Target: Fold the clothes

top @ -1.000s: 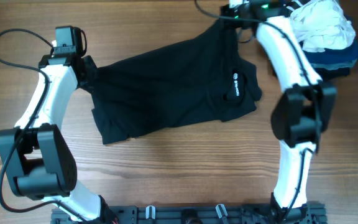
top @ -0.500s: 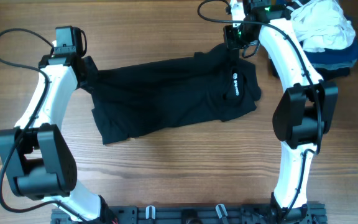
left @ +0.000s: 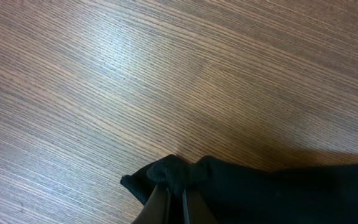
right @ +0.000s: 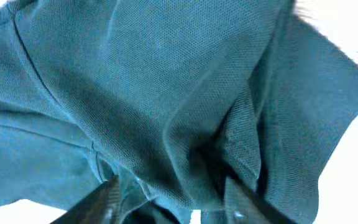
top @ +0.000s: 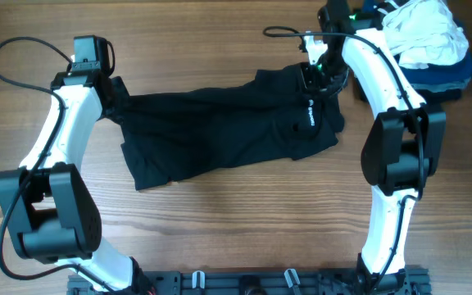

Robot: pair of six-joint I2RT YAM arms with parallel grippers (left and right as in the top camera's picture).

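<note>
The shirt's near corner (top: 144, 170) lies spread out, so I will next lift my left gripper with the pinched cloth, then swing it back and down toward that corner to release.
A black polo shirt (top: 220, 123) lies spread across the middle of the wooden table, with a small white logo near its right end. My left gripper (top: 113, 86) is shut on the shirt's left edge; in the left wrist view its fingertips (left: 177, 200) pinch a bunched fold of the black shirt (left: 278, 193) just above the wood. My right gripper (top: 314, 74) hovers over the shirt's upper right corner. In the right wrist view the gripper (right: 174, 196) stands open, its fingers wide apart, with rumpled shirt fabric (right: 135, 81) filling the frame right beneath them.
A pile of other clothes sits at the back right corner: a crumpled white garment (top: 423, 29) on top of a dark blue one (top: 441, 75). The left arm's black cable (top: 15, 53) loops over the table's left side. A rail (top: 244, 283) runs along the front edge.
My right gripper carried the shirt's upper right corner down from the back edge onto the table and opened, letting it go. The left gripper has kept its hold and place.
</note>
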